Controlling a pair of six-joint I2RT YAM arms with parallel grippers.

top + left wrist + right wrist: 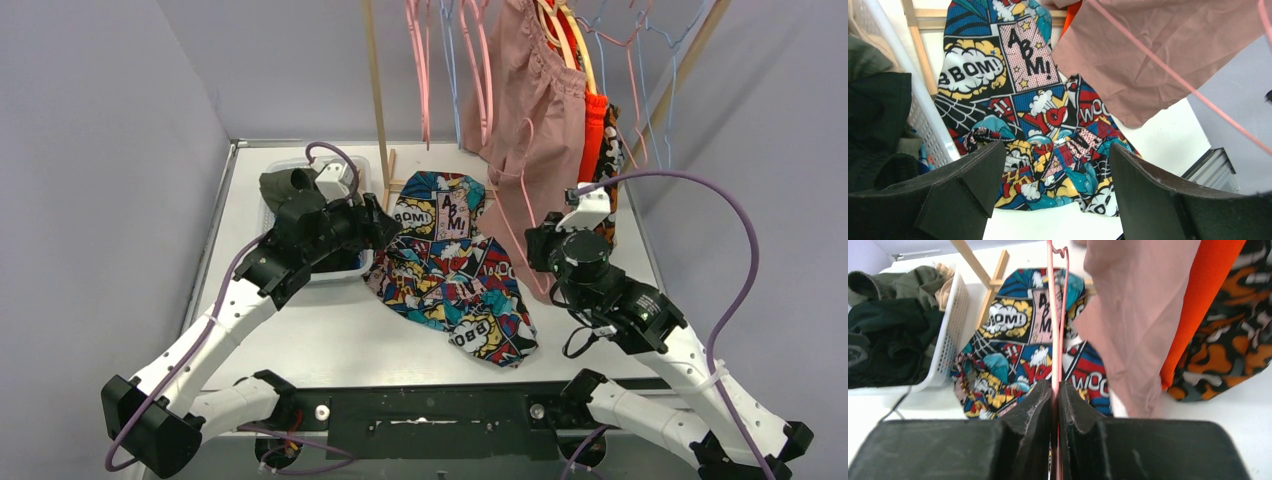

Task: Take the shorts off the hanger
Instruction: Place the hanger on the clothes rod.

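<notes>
The wire of the thin pink hanger [1053,315] is bare, so my right gripper will next lift the hanger up and outward, between the empty hangers and dusty pink shorts, to release it.
The multicolour comic-print shorts [450,265] lie spread on the white table, off any hanger; they also show in the left wrist view [1038,115] and the right wrist view [1008,340]. My left gripper [385,225] is open and empty, hovering over their left edge [1058,175]. My right gripper [545,250] is shut on a thin pink wire hanger [1053,315], whose wire runs up between the fingers [1055,390]. The wire is bare where it shows. The dusty pink shorts [530,100] hang on the rack just right of that hanger [1138,315].
Orange shorts [595,130] and orange-black patterned shorts [612,160] hang behind the pink ones. A white basket [352,262] with olive and black shorts [285,183] stands at the left. A wooden rack post [378,100] and several empty hangers [425,60] stand at the back.
</notes>
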